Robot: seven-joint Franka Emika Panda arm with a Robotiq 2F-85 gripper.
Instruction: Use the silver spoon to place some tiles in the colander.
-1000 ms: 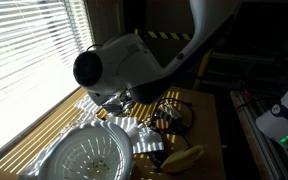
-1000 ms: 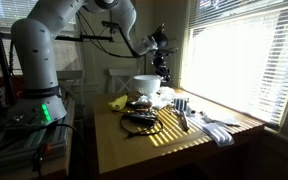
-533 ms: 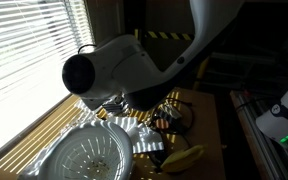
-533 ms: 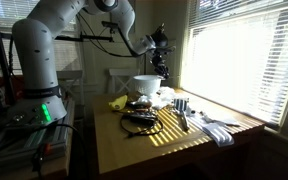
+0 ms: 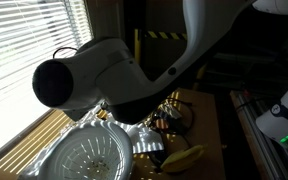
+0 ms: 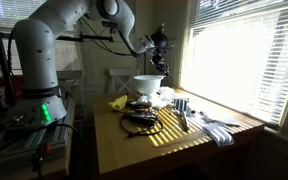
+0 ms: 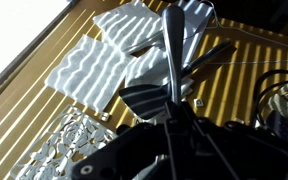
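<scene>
The gripper tilts over the colander next, then lowers beside the black spatula (image 7: 147,98) to release the spoon. That spatula lies below the gripper, past the colander.
The white slotted colander (image 5: 92,156) sits at the near left of the table; in an exterior view it stands as a white bowl (image 6: 147,86) at the table's far end. My gripper (image 6: 160,50) hangs above it. In the wrist view the gripper (image 7: 170,128) is shut on the silver spoon (image 7: 172,55), whose shaft runs up from between the jaws. Small white tiles (image 7: 198,101) lie on the wooden table below. In an exterior view the arm's big joint (image 5: 89,85) hides the gripper.
A looped black cable and a banana (image 5: 184,157) lie beside the colander; both also show in an exterior view, the cable (image 6: 139,123) and the banana (image 6: 117,103). White cloths (image 7: 96,65) cover the table by the window (image 6: 244,50).
The arm's big joint has swung left and toward the camera, covering more of an exterior view. The gripper over the colander has moved sideways.
</scene>
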